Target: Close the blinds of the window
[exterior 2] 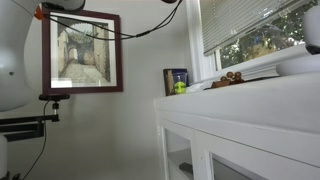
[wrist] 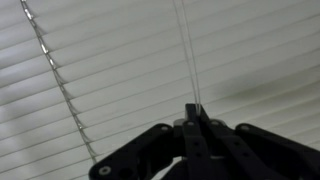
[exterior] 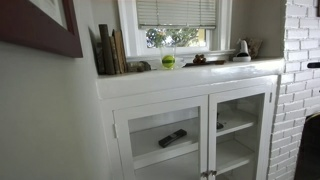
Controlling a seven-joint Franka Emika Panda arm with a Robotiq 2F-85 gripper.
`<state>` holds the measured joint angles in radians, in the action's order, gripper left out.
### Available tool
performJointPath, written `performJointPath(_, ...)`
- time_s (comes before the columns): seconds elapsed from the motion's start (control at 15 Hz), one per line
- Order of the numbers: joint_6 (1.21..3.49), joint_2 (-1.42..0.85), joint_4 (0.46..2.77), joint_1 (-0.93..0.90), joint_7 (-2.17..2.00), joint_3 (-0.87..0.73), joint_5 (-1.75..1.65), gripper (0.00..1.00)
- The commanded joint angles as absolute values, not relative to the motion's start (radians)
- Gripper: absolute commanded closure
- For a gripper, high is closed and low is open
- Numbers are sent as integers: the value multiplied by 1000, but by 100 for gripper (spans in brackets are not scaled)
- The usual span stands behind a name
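Note:
My gripper needs to move up next with the thin pale cord, toward the slats the cord runs up across, and then let go of it, because the blinds still leave the lower glass uncovered.
The white slatted blinds point(exterior: 176, 12) hang partly lowered over the top of the window point(exterior: 127, 30). Green foliage shows through the glass below them. In an exterior view the blinds point(exterior 2: 255, 20) cover the upper part of the window point(exterior 2: 265, 47). In the wrist view the slats point(wrist: 110, 70) fill the picture, close up. My gripper point(wrist: 196, 108) is shut on a thin pale cord point(wrist: 188, 50) that runs up across the slats. A beaded chain point(wrist: 50, 72) hangs to its left. The gripper does not show in either exterior view.
On the white ledge point(exterior: 190, 78) stand books point(exterior: 110, 50), a green ball point(exterior: 168, 61) and a small white object point(exterior: 243, 48). Glass-paned cabinet doors point(exterior: 165, 135) are below, a brick wall point(exterior: 300, 80) is at the side, and a framed picture point(exterior 2: 82, 55) hangs on the wall.

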<state>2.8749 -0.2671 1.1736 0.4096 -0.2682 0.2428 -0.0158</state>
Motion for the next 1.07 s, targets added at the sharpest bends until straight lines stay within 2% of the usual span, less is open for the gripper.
performJointPath(0.0,2867,-285,1115,395,-341,180,-77,99)
performJointPath(0.47,2861,-338,1001,376,-376,96,-121,99)
performJointPath(1.0,2826,-461,765,358,-364,35,-110,99)
